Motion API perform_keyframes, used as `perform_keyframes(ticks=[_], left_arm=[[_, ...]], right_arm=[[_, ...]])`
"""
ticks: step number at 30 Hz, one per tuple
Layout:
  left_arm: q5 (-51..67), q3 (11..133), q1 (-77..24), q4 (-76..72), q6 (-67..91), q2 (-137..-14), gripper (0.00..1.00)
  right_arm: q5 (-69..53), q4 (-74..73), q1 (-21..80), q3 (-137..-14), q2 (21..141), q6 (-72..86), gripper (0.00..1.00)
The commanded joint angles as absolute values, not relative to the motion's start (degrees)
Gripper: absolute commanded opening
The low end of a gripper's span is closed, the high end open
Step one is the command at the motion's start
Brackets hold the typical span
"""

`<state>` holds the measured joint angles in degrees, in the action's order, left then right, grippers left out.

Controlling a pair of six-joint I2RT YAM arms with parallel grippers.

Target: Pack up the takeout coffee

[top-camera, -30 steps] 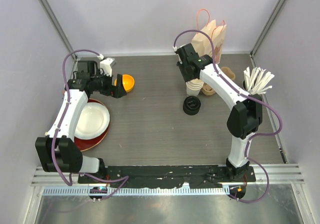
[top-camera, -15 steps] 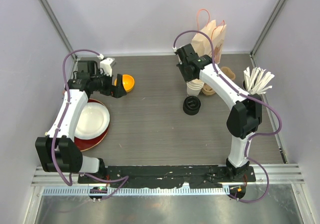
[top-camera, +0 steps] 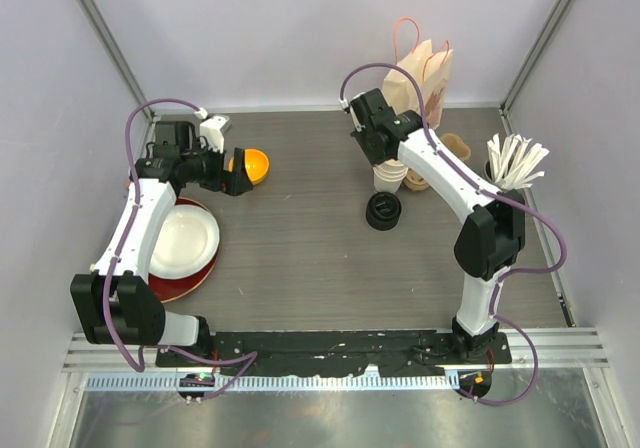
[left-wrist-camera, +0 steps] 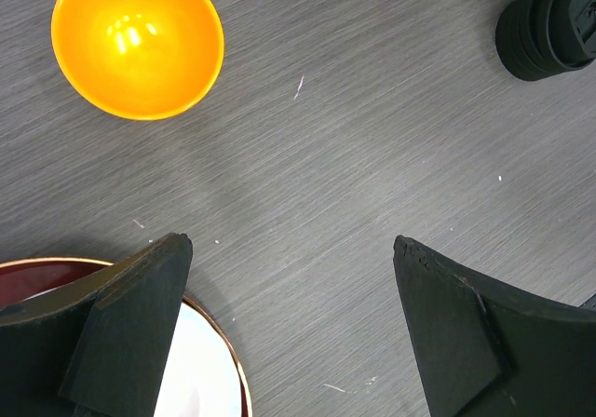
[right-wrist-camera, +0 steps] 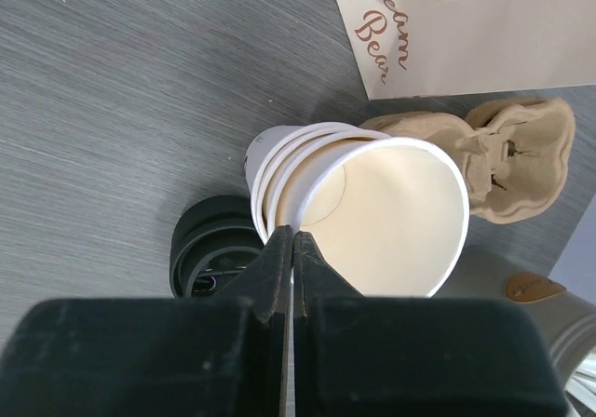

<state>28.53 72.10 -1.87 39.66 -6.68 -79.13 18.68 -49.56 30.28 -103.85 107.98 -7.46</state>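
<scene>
Next, the right gripper rises off the stack and carries the cup back and down onto the bare tabletop near the orange bowl, because that spot is clear.
A stack of white paper cups (top-camera: 390, 176) stands at the back right, with no lids on; it also shows in the right wrist view (right-wrist-camera: 279, 170). My right gripper (right-wrist-camera: 292, 237) is shut on the rim of the top cup (right-wrist-camera: 391, 217), which tilts out of the stack; in the top view the gripper (top-camera: 377, 146) is just above the stack. A pile of black lids (top-camera: 384, 211) lies in front of the cups and shows in the right wrist view (right-wrist-camera: 209, 249). My left gripper (top-camera: 238, 173) is open and empty over bare table (left-wrist-camera: 291, 249).
A paper bag (top-camera: 422, 76) with handles stands behind the cups. Brown cardboard pieces (right-wrist-camera: 507, 152) lie to their right, near white sticks (top-camera: 517, 161). An orange bowl (top-camera: 252, 165) is by my left gripper. A white plate (top-camera: 182, 240) on a red one is at the left.
My right gripper has shifted slightly back and left with the cup rim in it. The left arm has not moved.
</scene>
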Motion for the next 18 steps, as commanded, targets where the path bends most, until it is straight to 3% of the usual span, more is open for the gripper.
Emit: perform_keyframes(ticks=[1,18], left_arm=[[28.8,73.3,-2.1,38.2,-7.9,-78.6,0.95],[32.0,75.5,-2.1,40.4,-8.0,-79.6,0.95]], right_arm=[[21.0,-50.3,30.8,-107.4,103.7,-10.1,0.01],[26.3,-49.8,38.0,-120.8,101.4,-24.0,0.01]])
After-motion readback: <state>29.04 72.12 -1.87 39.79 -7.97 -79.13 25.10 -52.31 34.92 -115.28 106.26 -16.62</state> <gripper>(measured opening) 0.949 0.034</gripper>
